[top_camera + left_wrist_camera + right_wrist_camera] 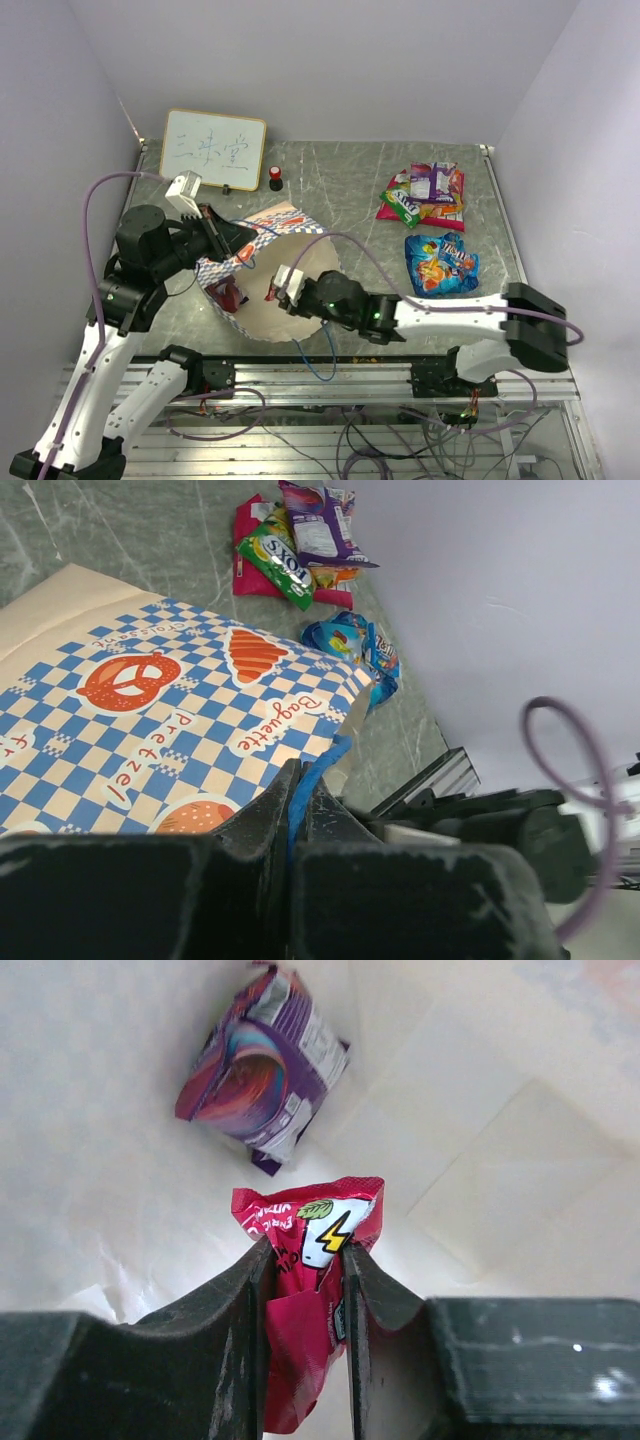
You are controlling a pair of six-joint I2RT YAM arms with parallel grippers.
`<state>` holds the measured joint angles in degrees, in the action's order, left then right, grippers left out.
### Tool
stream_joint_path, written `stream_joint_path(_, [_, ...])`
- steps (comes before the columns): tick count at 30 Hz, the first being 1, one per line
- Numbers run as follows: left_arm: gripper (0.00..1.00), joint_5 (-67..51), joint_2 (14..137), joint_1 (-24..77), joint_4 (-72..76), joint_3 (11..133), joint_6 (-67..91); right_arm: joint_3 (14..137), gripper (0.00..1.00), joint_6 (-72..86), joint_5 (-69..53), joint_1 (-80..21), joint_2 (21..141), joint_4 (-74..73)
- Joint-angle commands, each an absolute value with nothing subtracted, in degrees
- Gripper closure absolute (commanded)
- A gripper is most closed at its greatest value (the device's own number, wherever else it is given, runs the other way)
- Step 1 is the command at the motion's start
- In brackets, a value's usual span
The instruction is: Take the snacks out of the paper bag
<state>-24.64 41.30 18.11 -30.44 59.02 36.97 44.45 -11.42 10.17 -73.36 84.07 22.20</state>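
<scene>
My right gripper leaves the paper bag (300, 262) next, crosses and releases at the blue packet's far end (431, 244) by the snack pile, to the right in the top view.
The paper bag (300, 262) lies on its side, mouth open towards the near edge. My left gripper (222, 238) is shut on its blue cord handle (322, 765), beside the checkered band (150, 700), with the fingertips at the handle (300, 777). My right gripper (282, 284) is inside the bag's mouth, shut on a red snack packet (312, 1245); the jaws (305, 1255) pinch its crumpled middle. A purple packet (262, 1068) lies deeper on the bag's cream inner wall (500, 1140). Red, green, orange and purple snacks (425, 193) and a blue one (442, 262) lie on the table.
A framed whiteboard (213, 150) leans at the back left, with a small red-and-black knob (275, 179) beside it. The snack pile (298, 542) and blue packet (355, 645) lie right of the bag. Walls close in the table's sides and back.
</scene>
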Motion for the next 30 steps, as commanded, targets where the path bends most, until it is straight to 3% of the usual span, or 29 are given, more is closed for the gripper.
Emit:
stream_joint_path(1, [0.93, -25.56, 38.70, 18.45, -29.94, 57.41, 34.80, 44.16, 1.00, -18.49, 7.31, -73.49, 74.36, 12.97])
stream_joint_path(6, [0.93, -26.09, 35.51, 18.46, -30.32, 56.58, 34.93, 45.03, 1.00, -23.35, 6.27, -73.47, 66.37, 5.37])
stream_joint_path(16, [0.93, -27.74, 32.60, 18.45, -34.45, 52.57, 43.64, 46.50, 1.00, -30.56, 9.74, -73.48, 57.59, 6.98])
stream_joint_path(24, [0.93, -26.55, 29.88, 18.46, -43.76, 51.04, 51.56, 39.99, 1.00, -23.59, 9.53, -73.45, 55.56, 20.37])
stream_joint_path(30, [0.93, -23.69, 22.27, 18.46, -48.67, 48.29, 57.16, 39.22, 1.00, -22.46, 11.23, -73.39, 47.23, 18.28])
